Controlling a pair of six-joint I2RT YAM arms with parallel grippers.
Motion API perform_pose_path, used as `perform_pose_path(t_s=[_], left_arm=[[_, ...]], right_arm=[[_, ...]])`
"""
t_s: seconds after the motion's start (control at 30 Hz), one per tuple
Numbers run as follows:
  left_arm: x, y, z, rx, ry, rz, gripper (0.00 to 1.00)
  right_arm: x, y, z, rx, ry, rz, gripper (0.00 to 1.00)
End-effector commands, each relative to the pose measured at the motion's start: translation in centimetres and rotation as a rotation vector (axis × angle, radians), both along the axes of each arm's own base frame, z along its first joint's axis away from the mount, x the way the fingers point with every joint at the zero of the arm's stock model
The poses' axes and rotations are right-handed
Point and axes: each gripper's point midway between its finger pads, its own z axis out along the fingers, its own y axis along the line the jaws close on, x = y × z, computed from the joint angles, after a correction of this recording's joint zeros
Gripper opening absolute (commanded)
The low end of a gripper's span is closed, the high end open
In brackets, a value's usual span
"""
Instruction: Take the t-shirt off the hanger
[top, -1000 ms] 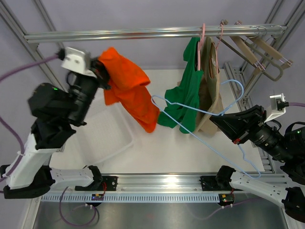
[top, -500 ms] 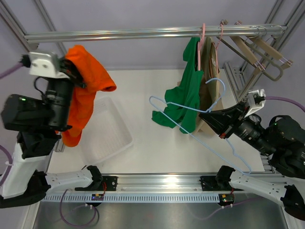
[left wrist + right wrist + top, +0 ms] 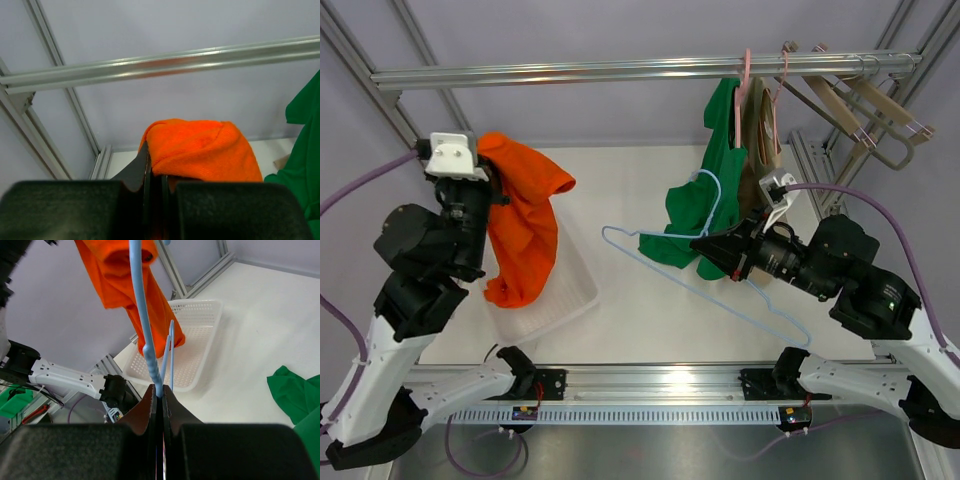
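Observation:
I will raise my left gripper next, then tilt it down and lower it into the white basket (image 3: pixel 575 295) to let go of the orange t-shirt.
My left gripper (image 3: pixel 492 178) is shut on the orange t-shirt (image 3: pixel 525 228), which hangs free of any hanger over the white basket (image 3: pixel 575 295). In the left wrist view the shirt (image 3: pixel 200 150) bulges just past my left gripper (image 3: pixel 156 172). My right gripper (image 3: pixel 705 247) is shut on the bare light blue hanger (image 3: pixel 665 262) and holds it above the table, hook upward. In the right wrist view the hanger (image 3: pixel 145 330) rises from between the closed fingers of my right gripper (image 3: pixel 159 395), with the orange shirt (image 3: pixel 127 282) beyond it.
A green shirt (image 3: pixel 710 200) and a tan garment (image 3: pixel 760 130) hang from the top rail (image 3: pixel 620 70). Wooden hangers (image 3: pixel 860 110) hang at the rail's right end. The white basket also shows in the right wrist view (image 3: pixel 200 355).
My left arm has swung left and lowered the orange shirt over the basket. My right arm has carried the blue hanger leftward and turned it, now clear of the shirt.

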Motion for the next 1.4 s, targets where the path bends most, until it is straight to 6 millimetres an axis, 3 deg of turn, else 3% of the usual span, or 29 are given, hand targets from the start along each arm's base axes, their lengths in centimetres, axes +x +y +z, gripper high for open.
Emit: perform_pose_path(t_s=[0.0,0.03,0.07,0.13,0.27,0.4,0.5,0.57,0.67,0.7,0.73,0.83,0.87,0.9,0.97,1.03,1.07,1.1,1.17,1.23,1.27,1.3,1.33,1.37], left_arm=[[-2.3,1.0,8.0,-0.115,-0.174,-0.053,0.0],[-2.3,1.1,8.6,-0.105,-0.169,-0.055,0.0],[-2.8,1.5,10.3,-0.115,-0.196,-0.052,0.0],[-3.0,1.8,10.8,-0.11,-0.199,-0.044,0.0],[-2.8,2.2,8.4,-0.106,-0.166,-0.014,0.0],[-2.2,2.8,2.4,-0.083,-0.085,0.044,0.0],[-1.9,3.3,-0.7,-0.071,-0.044,0.09,0.0],[-2.5,4.0,-1.3,-0.085,-0.042,0.101,0.0],[-2.3,3.8,-4.0,-0.087,0.026,0.099,0.0],[-2.2,3.9,-5.2,-0.091,0.052,0.113,0.0],[-1.8,3.6,-7.9,-0.085,0.111,0.125,0.0],[-2.6,5.7,-12.1,-0.114,0.201,0.242,0.0],[-2.9,6.2,-13.5,-0.097,0.231,0.27,0.0],[-3.4,6.8,-15.4,-0.072,0.289,0.301,0.0],[-3.6,6.3,-18.2,-0.113,0.36,0.294,0.0],[-3.8,5.6,-21.4,-0.144,0.452,0.288,0.0],[-3.9,5.4,-22.6,-0.148,0.486,0.292,0.01],[-3.8,4.6,-24.4,-0.129,0.547,0.274,0.05],[-3.7,3.8,-25.7,-0.168,0.587,0.27,0.17],[-3.5,3.0,-27.5,-0.192,0.642,0.262,0.39],[-3.4,3.0,-27.9,-0.195,0.65,0.273,0.39],[-3.2,3.0,-28.2,-0.192,0.655,0.28,0.45],[-3.1,3.4,-28.9,-0.172,0.675,0.309,0.47],[-3.0,3.5,-29.3,-0.166,0.688,0.32,0.48]], right_arm=[[-0.4,0.3,1.7,0.054,-0.035,0.03,0.0],[-0.4,0.3,1.7,0.055,-0.035,0.03,0.0],[-0.4,0.2,1.8,0.056,-0.036,0.028,0.0],[-0.5,0.1,1.8,0.057,-0.035,0.028,0.0],[-0.5,-0.3,1.8,0.058,-0.036,0.014,0.0],[-0.2,-0.3,1.5,0.038,-0.031,0.002,0.0],[0.3,-0.2,1.2,0.02,-0.03,-0.014,0.0],[0.6,0.2,1.0,0.006,-0.028,-0.016,0.0],[1.0,0.9,1.0,-0.003,-0.029,-0.011,0.0],[1.2,1.0,1.2,-0.004,-0.032,-0.012,0.0],[1.3,1.2,1.4,-0.005,-0.037,-0.012,0.0],[2.6,1.7,1.9,-0.031,-0.051,-0.054,0.0],[3.7,2.0,1.3,-0.074,-0.05,-0.084,0.0],[4.2,2.1,2.2,-0.074,-0.066,-0.102,0.0],[5.8,3.1,1.7,-0.129,-0.075,-0.133,0.0],[6.8,3.6,2.8,-0.135,-0.097,-0.16,0.0],[8.0,4.6,1.9,-0.183,-0.094,-0.177,0.0],[8.6,4.9,2.7,-0.181,-0.106,-0.192,0.0],[10.4,6.4,1.5,-0.24,-0.104,-0.219,0.0],[11.9,7.5,2.4,-0.251,-0.133,-0.246,0.0],[12.5,8.0,1.4,-0.283,-0.128,-0.253,0.0],[13.0,8.2,2.6,-0.271,-0.148,-0.264,0.0],[13.9,9.4,1.4,-0.312,-0.144,-0.26,0.0],[14.3,9.9,1.7,-0.311,-0.151,-0.259,0.0]])
